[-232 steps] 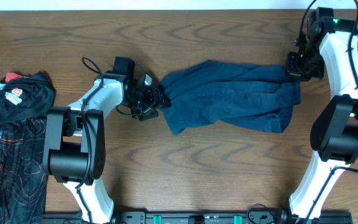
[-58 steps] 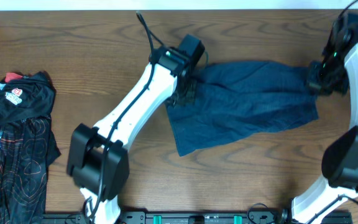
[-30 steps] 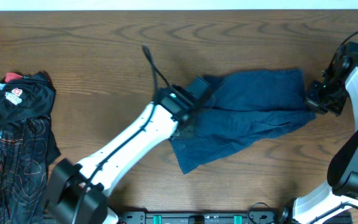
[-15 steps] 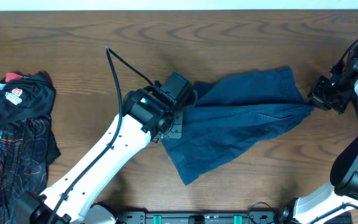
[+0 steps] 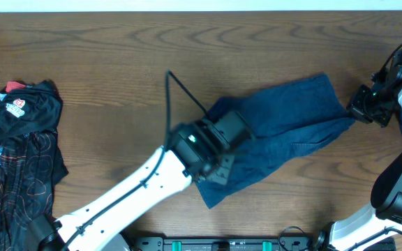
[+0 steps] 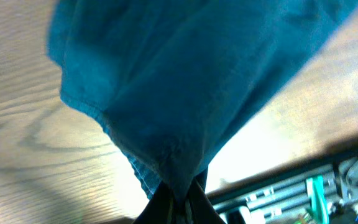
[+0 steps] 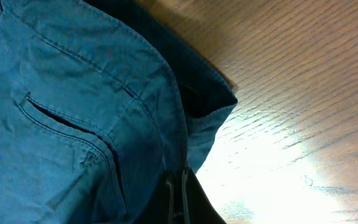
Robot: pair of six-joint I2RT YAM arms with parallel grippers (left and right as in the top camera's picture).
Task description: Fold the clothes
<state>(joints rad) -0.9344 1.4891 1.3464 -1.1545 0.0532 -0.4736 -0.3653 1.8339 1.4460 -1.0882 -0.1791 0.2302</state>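
Note:
My right gripper moves slightly to the right in the overhead view next, as the cloth bunches toward the gripper's fingers. Then it releases the pocket end of the denim garment over bare table.
A blue denim garment (image 5: pixel 285 122) lies stretched across the table's middle, slanting from front left to back right. My left gripper (image 5: pixel 218 167) is shut on its near left part, and the left wrist view shows the blue cloth (image 6: pixel 185 81) bunched into the left gripper (image 6: pixel 179 198). At the far right, my right gripper (image 5: pixel 356 111) is shut on the garment's right end. In the right wrist view the cloth with a stitched pocket (image 7: pixel 73 112) runs into the right gripper (image 7: pixel 178 186).
A black garment with red and white print (image 5: pixel 16 160) lies heaped at the table's left edge. A rail with green marks (image 5: pixel 222 245) runs along the front edge. The right arm's base (image 5: pixel 396 202) stands at the right front.
My left gripper has swung toward the front and slightly right, dragging the blue garment's left part with it. The right gripper has moved a little toward the front and right, holding the right end.

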